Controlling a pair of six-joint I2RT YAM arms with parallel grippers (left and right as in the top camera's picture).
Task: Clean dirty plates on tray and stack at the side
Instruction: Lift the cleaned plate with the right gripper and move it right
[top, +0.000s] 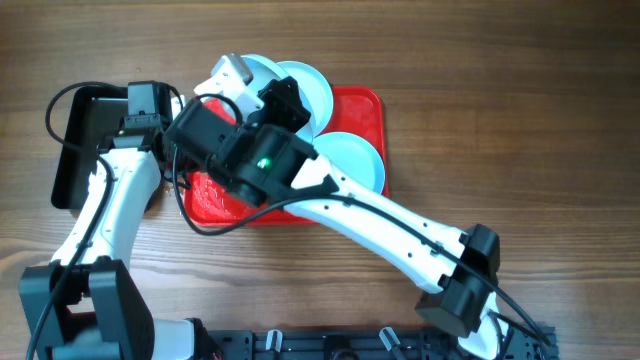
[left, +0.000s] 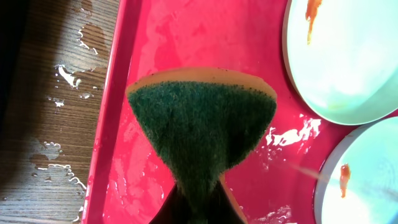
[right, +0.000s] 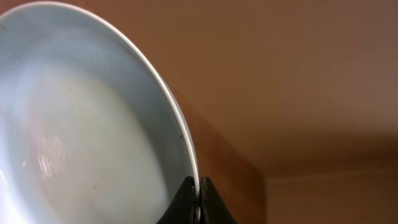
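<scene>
The right gripper carries the plate to its right in the overhead view next, then lowers and releases it there. Bare tabletop (top: 448, 125) lies to the right of the tray, while the gripper is still above the tray.
My right gripper (right: 198, 198) is shut on the rim of one pale blue-white plate (right: 81, 124) and holds it tilted up off the table; in the overhead view this plate (top: 258, 68) is above the far left corner of the red tray (top: 368, 105). Two more plates lie on the tray, one at the back (top: 312, 90) and one at the right (top: 352, 160). In the left wrist view both plates, the back one (left: 348, 62) and the right one (left: 367, 180), show orange smears. My left gripper (left: 199, 208) is shut on a green sponge (left: 202, 124) with an orange backing, over the wet tray floor (left: 174, 37).
A smaller black tray (top: 72, 140) lies left of the red tray. Water drops (left: 62, 74) lie on the wooden table beside the red tray's left rim. My right arm (top: 400, 225) crosses the table diagonally over the tray's front and hides the left gripper from overhead.
</scene>
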